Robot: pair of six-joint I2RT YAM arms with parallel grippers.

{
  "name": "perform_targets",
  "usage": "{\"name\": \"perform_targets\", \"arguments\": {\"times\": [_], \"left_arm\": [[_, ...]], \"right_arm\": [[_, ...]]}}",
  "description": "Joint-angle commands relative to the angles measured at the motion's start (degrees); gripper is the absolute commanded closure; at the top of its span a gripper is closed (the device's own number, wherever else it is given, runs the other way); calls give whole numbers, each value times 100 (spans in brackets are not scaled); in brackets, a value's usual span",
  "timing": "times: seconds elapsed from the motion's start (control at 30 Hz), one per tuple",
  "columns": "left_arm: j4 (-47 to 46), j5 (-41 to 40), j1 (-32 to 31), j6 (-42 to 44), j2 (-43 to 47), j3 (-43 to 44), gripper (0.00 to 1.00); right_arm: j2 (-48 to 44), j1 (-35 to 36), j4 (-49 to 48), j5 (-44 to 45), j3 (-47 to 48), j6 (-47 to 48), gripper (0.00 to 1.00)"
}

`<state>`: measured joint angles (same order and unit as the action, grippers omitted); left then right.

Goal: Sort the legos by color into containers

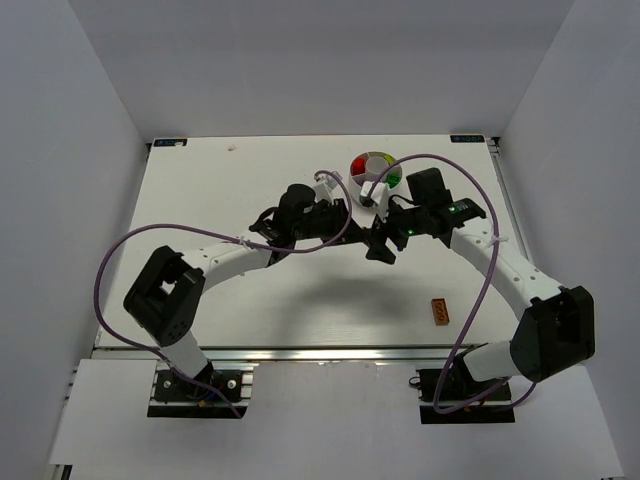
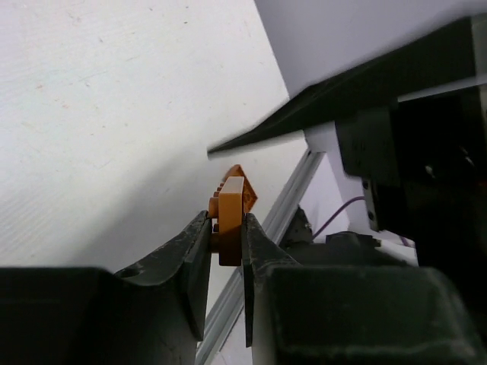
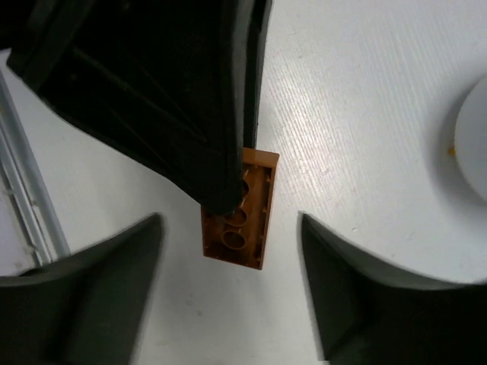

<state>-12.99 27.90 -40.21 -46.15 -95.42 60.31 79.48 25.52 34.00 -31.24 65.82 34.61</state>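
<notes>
My left gripper should next carry the orange lego outward and release it inside the dish's round middle cup [image 1: 376, 168], which is empty.
My left gripper [image 2: 226, 228] is shut on an orange lego [image 2: 230, 220], gripping it by its studded top and hollow underside above the table. In the right wrist view that lego [image 3: 237, 220] hangs underside out from the left gripper's dark fingers [image 3: 190, 114]. It sits between the spread fingers of my right gripper [image 3: 230, 222], which is open and not touching it. In the top view both grippers meet mid-table, left [image 1: 358, 232] and right [image 1: 381, 245], just in front of the round white dish [image 1: 352, 174]. The dish holds red, yellow-green and green legos in its wedges.
A second orange lego [image 1: 439, 312] lies on the table at the front right, near the right arm's base. The dish's white edge [image 3: 475, 137] shows at the right of the right wrist view. Purple cables loop over both arms.
</notes>
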Motion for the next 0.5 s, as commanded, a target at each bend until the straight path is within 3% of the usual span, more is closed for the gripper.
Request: {"name": "perform_targets", "arguments": {"times": [0.0, 0.2, 0.47], "left_arm": [[490, -240, -31, 352, 5, 340, 100], [1535, -750, 100, 1063, -293, 1182, 100], [2152, -1041, 496, 1556, -1241, 2817, 100]], "right_arm": [[-205, -3, -314, 258, 36, -68, 11], [-380, -345, -377, 620, -105, 37, 11], [-609, -2015, -271, -197, -377, 204, 11]]}}
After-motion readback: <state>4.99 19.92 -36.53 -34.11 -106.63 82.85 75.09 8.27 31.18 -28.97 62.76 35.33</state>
